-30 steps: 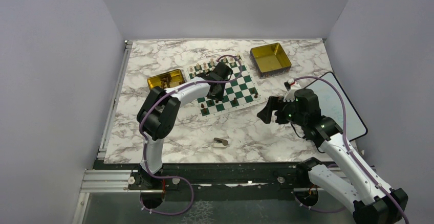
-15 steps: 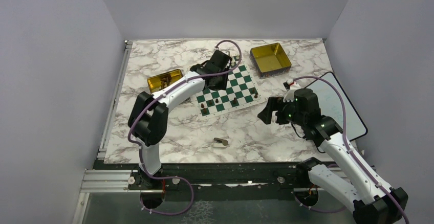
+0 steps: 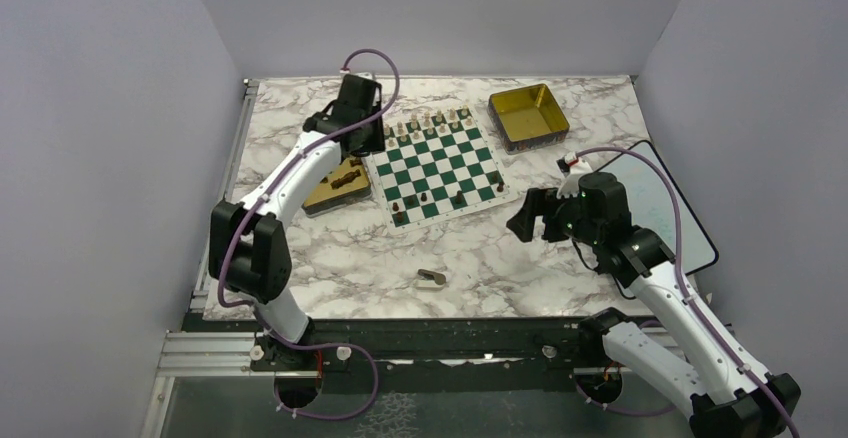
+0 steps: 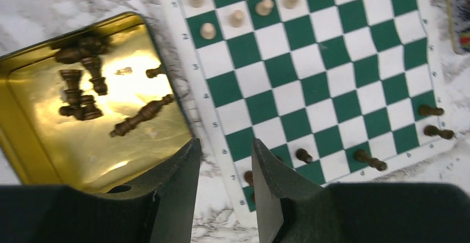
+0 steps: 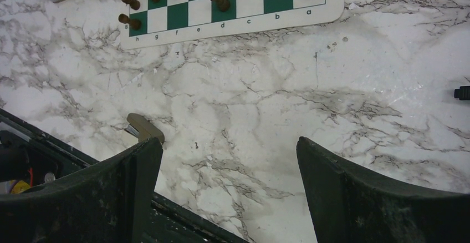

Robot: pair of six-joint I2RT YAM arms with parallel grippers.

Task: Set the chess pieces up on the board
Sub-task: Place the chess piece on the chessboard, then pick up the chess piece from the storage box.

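Note:
Next I will move my left gripper down and to the left in the top view onto the slimmer piece by the tin's far side (image 4: 95,76), as near-row squares stand empty.
The green and white board (image 3: 435,163) lies mid-table, also seen in the left wrist view (image 4: 327,76). A few dark chess pieces (image 3: 424,198) stand along its near edge (image 4: 368,160) (image 5: 217,0). More dark pieces (image 4: 83,96) lie in the gold tin (image 3: 335,186) left of the board. My left gripper (image 3: 366,136) hovers high over the gap between tin and board; its jaws (image 4: 224,148) stand apart with nothing between them. My right gripper (image 3: 522,220) hangs wide open and empty over bare marble (image 5: 227,148), right of the board's near corner.
Cream pieces (image 3: 430,120) fill the board's far rows. An empty gold tin (image 3: 528,113) sits at the back right. A small tan object (image 3: 432,278) lies near the front edge, also in the right wrist view (image 5: 145,127). A white flat panel (image 3: 660,203) with a dark rim lies at the right.
My left arm has swung off the board's middle to the back left, its jaws opening a little. The left tin now shows its front part, clear of the arm. The right arm has barely moved.

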